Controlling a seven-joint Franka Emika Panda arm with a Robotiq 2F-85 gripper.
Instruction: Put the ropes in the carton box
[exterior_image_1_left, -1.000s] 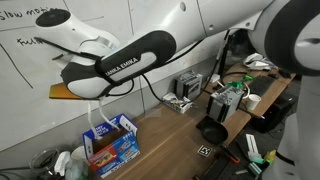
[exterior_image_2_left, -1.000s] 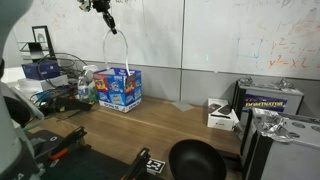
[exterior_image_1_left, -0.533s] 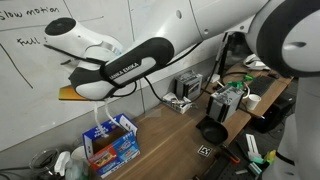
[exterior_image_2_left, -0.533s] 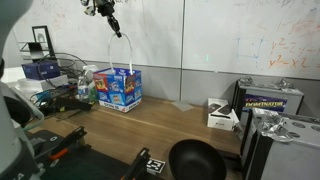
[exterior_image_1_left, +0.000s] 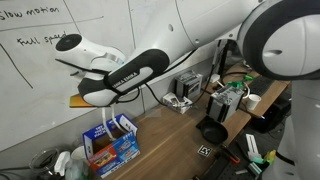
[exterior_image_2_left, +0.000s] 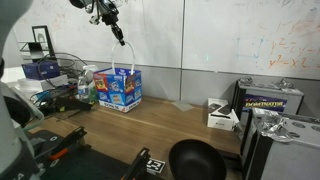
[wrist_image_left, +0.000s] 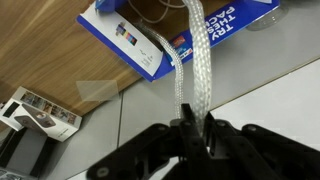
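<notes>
The rope already hangs into the open blue carton box (exterior_image_1_left: 109, 135), so my gripper should next lower slightly and tilt its fingers more steeply down over it to let go.
My gripper (wrist_image_left: 187, 128) is shut on a white braided rope (wrist_image_left: 186, 60), which hangs from it down into the open blue carton box (wrist_image_left: 150, 35). In an exterior view the gripper (exterior_image_2_left: 122, 37) is high above the box (exterior_image_2_left: 120, 88), near the whiteboard, with the rope (exterior_image_2_left: 129, 58) dangling below it. In an exterior view the box (exterior_image_1_left: 110, 146) stands at the back of the wooden table, with rope loops (exterior_image_1_left: 100, 130) showing above its rim; the arm hides the gripper there.
Bottles (exterior_image_2_left: 86, 85) stand beside the box. A black bowl (exterior_image_2_left: 195, 160), a small white box (exterior_image_2_left: 221, 115) and a black case (exterior_image_2_left: 270, 102) lie further along the wooden table (exterior_image_2_left: 170, 125). A whiteboard wall is close behind.
The gripper has moved down and sideways over the box, lowering the rope with it. The arm has shifted along the whiteboard.
</notes>
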